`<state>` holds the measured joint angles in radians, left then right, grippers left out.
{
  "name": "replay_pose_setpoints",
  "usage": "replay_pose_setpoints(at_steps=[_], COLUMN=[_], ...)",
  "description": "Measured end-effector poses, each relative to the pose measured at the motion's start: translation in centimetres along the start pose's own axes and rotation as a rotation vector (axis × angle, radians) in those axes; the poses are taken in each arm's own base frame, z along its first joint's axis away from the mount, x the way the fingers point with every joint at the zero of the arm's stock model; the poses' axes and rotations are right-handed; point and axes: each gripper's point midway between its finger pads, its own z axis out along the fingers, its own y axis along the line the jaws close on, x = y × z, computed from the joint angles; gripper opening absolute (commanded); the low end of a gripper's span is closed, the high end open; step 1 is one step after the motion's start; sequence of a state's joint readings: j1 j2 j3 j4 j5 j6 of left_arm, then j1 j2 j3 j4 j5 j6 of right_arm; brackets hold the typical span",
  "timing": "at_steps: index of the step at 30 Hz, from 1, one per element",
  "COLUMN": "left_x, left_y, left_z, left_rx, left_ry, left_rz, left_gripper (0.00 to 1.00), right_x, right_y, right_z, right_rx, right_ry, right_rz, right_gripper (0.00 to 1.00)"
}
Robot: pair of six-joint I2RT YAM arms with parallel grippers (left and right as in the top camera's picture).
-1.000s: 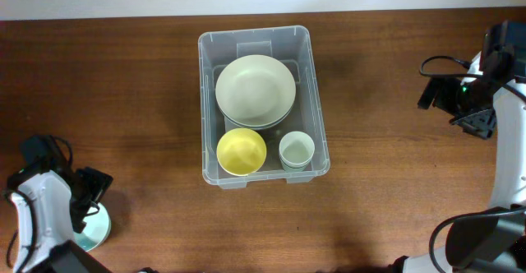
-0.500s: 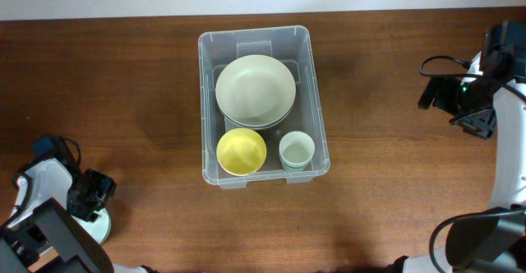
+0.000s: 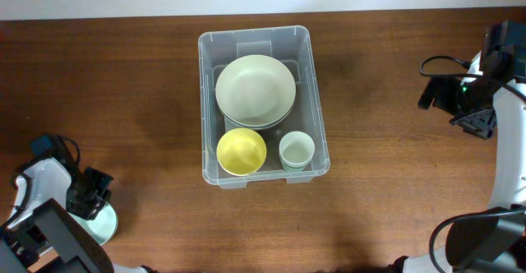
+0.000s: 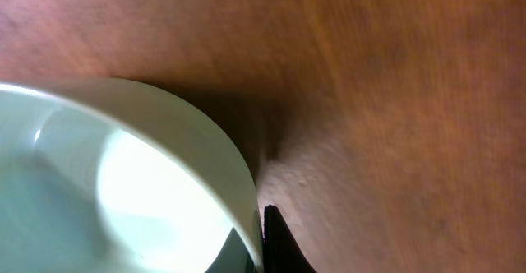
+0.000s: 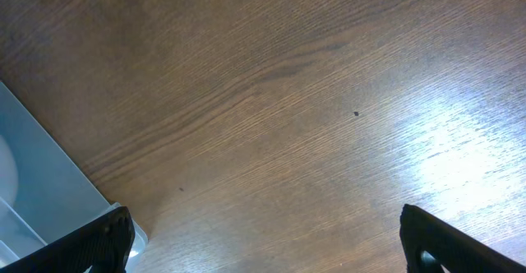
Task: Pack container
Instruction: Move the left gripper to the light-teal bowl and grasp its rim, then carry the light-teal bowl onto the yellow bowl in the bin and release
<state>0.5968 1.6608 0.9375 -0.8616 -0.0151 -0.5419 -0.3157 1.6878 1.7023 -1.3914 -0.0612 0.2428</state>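
The pale green bowl needs to be lifted outward by my left gripper next, then dropped from above into the yellow bowl (image 3: pixel 242 151), which is open and empty.
The clear container (image 3: pixel 316 100) stands at the table's middle and holds stacked pale plates (image 3: pixel 256 90), a yellow bowl (image 3: pixel 241 151) and a small pale cup (image 3: pixel 296 150). A pale green bowl (image 3: pixel 104 223) sits at the front left of the table. My left gripper (image 3: pixel 89 205) is shut on the rim of this bowl (image 4: pixel 123 182), with one dark finger (image 4: pixel 279 247) outside the wall and the other inside. My right gripper (image 5: pixel 263 232) hangs open over bare wood at the far right, with nothing between its fingers. A corner of the container (image 5: pixel 41 191) shows at the left of the right wrist view.
The wooden table (image 3: pixel 394 191) spreads around the container. The right arm (image 3: pixel 485 84) with its cable stands at the right edge. A pale wall strip runs along the back.
My left gripper has closed from open onto the pale green bowl's rim, and the bowl has shifted slightly toward the right. The right arm has not moved.
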Motion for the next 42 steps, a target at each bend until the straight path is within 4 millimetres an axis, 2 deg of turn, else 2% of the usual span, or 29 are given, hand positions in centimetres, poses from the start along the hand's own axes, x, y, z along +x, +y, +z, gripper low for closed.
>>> replay_pose_setpoints(at_steps=[3, 4, 7, 8, 9, 10, 12, 13, 14, 17, 18, 20, 24, 28, 33, 38, 40, 41, 42], left_x=[0.0, 0.1, 0.8, 1.0, 1.6, 2.0, 4.4, 5.6, 7.5, 12.2, 13.7, 18.5, 22.8, 27.6, 29.4, 29.5, 29.4, 29.4, 29.4], left_y=[-2.2, -3.9, -8.5, -9.9, -11.9, -12.9, -15.9, -16.9, -18.1, -20.5, -21.2, -22.3, -23.1, -23.9, -23.8, -23.1, -23.0, -23.0, -23.1], left_z=[-1.4, -2.7, -7.4, -9.2, -11.8, -13.2, -18.2, -20.0, -22.2, -25.4, -25.7, -25.6, -24.3, -21.0, -17.7, -15.4, -14.8, -14.3, -14.1], left_rx=[0.074, 0.122, 0.239, 0.277, 0.330, 0.364, 0.457, 0.495, 0.537, 0.614, 0.631, 0.652, 0.633, 0.567, 0.468, 0.372, 0.350, 0.338, 0.330], left_ry=[-0.007, -0.025, -0.114, -0.151, -0.204, -0.233, -0.322, -0.349, -0.384, -0.427, -0.429, -0.403, -0.372, -0.303, -0.248, -0.203, -0.196, -0.189, -0.187], left_rz=[0.038, 0.080, 0.208, 0.251, 0.312, 0.343, 0.460, 0.504, 0.569, 0.714, 0.758, 0.890, 1.011, 1.164, 1.242, 1.264, 1.266, 1.268, 1.273], left_gripper=[0.01, 0.01, 0.01, 0.01, 0.01, 0.01, 0.01, 0.01, 0.01, 0.01, 0.01, 0.01, 0.01, 0.01, 0.01, 0.02, 0.12, 0.25, 0.33], right_x=[0.0, 0.0, 0.0, 0.0, 0.0, 0.0, 0.0, 0.0, 0.0, 0.0, 0.0, 0.0, 0.0, 0.0, 0.0, 0.0, 0.0, 0.0, 0.0], right_y=[0.0, 0.0, 0.0, 0.0, 0.0, 0.0, 0.0, 0.0, 0.0, 0.0, 0.0, 0.0, 0.0, 0.0, 0.0, 0.0, 0.0, 0.0, 0.0], right_z=[0.0, 0.0, 0.0, 0.0, 0.0, 0.0, 0.0, 0.0, 0.0, 0.0, 0.0, 0.0, 0.0, 0.0, 0.0, 0.0, 0.0, 0.0, 0.0], right_rx=[0.000, 0.000, 0.000, 0.000, 0.000, 0.000, 0.000, 0.000, 0.000, 0.000, 0.000, 0.000, 0.000, 0.000, 0.000, 0.000, 0.000, 0.000, 0.000], right_ry=[0.000, 0.000, 0.000, 0.000, 0.000, 0.000, 0.000, 0.000, 0.000, 0.000, 0.000, 0.000, 0.000, 0.000, 0.000, 0.000, 0.000, 0.000, 0.000], right_rz=[0.000, 0.000, 0.000, 0.000, 0.000, 0.000, -0.001, -0.001, -0.001, -0.003, -0.003, -0.004, -0.003, -0.004, -0.004, -0.003, -0.004, -0.003, -0.003], right_gripper=[0.99, 0.99, 0.99, 0.99, 0.99, 0.99, 0.99, 0.99, 0.99, 0.99, 0.99, 0.99, 0.99, 0.99, 0.99, 0.99, 0.99, 0.99, 0.99])
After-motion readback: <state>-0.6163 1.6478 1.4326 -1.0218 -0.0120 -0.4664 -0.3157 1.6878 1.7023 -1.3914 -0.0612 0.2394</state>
